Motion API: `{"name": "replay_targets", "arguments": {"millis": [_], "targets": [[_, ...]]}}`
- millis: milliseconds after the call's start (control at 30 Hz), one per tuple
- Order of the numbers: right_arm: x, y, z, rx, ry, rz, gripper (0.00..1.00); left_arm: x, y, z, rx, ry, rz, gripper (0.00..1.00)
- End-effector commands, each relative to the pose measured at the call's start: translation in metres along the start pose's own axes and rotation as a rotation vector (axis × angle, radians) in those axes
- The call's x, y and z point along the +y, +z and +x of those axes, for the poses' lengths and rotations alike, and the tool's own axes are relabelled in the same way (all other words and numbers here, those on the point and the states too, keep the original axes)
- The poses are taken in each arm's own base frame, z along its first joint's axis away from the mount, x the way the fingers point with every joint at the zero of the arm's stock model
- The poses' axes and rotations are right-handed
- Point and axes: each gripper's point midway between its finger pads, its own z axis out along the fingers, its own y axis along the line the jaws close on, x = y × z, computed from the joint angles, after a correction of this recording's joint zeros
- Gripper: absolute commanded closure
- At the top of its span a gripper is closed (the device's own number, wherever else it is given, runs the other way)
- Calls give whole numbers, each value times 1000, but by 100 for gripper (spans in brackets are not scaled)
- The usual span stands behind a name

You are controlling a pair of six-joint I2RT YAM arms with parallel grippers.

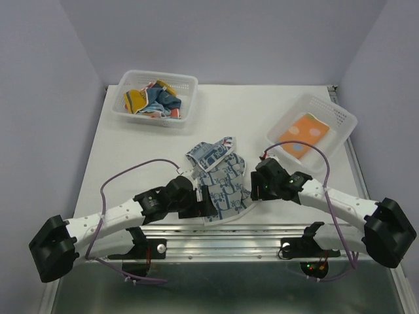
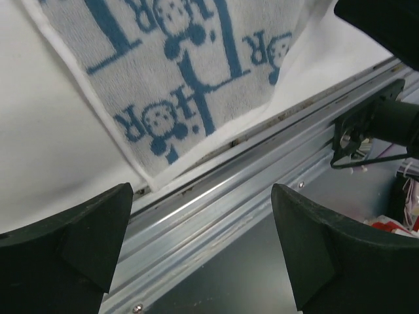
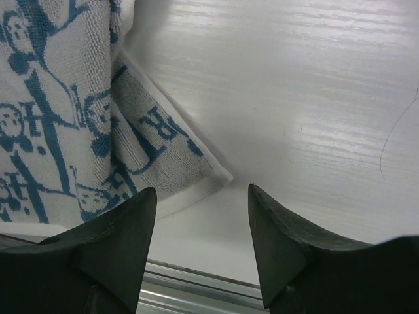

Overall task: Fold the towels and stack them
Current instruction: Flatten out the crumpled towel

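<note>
The robot will next bring its left gripper down and back with a slight turn, onto the towel's near corner at the metal bar (image 1: 205, 222) (image 2: 150, 182), because that corner lies below and back from the gripper.
A white towel with blue print (image 1: 221, 180) lies on the table near its front edge, its far end rumpled and turned up. It shows in the left wrist view (image 2: 177, 72) and the right wrist view (image 3: 65, 131). My left gripper (image 1: 201, 199) is open and empty at the towel's near left corner, its jaws over the metal rail. My right gripper (image 1: 252, 190) is open and empty just beside the towel's near right corner. An orange dotted towel (image 1: 301, 135) lies flat in the right basket (image 1: 344, 121). Several crumpled towels (image 1: 152, 101) fill the left basket (image 1: 190, 85).
A metal rail (image 1: 222, 232) runs along the table's front edge, also in the left wrist view (image 2: 216, 216). Purple cables loop from both arms. The white table top (image 1: 144, 147) stretches between the baskets and the arms.
</note>
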Motion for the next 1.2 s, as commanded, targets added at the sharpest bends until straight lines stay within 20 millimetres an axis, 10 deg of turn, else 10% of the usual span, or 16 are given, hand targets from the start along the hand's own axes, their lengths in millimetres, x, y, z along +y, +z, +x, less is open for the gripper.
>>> {"name": "replay_targets", "arguments": {"millis": [0, 300, 567, 1167], "targets": [[-4, 8, 13, 24, -9, 9, 38, 0, -3, 25, 90, -37, -24, 1], [-6, 25, 27, 58, -21, 10, 45, 10, 7, 49, 160, -85, -95, 1], [-3, 33, 31, 53, 0, -13, 66, 22, 20, 44, 105, -130, -188, 13], [6, 33, 43, 83, -10, -94, 77, 39, 32, 46, 70, -238, -283, 44]]}}
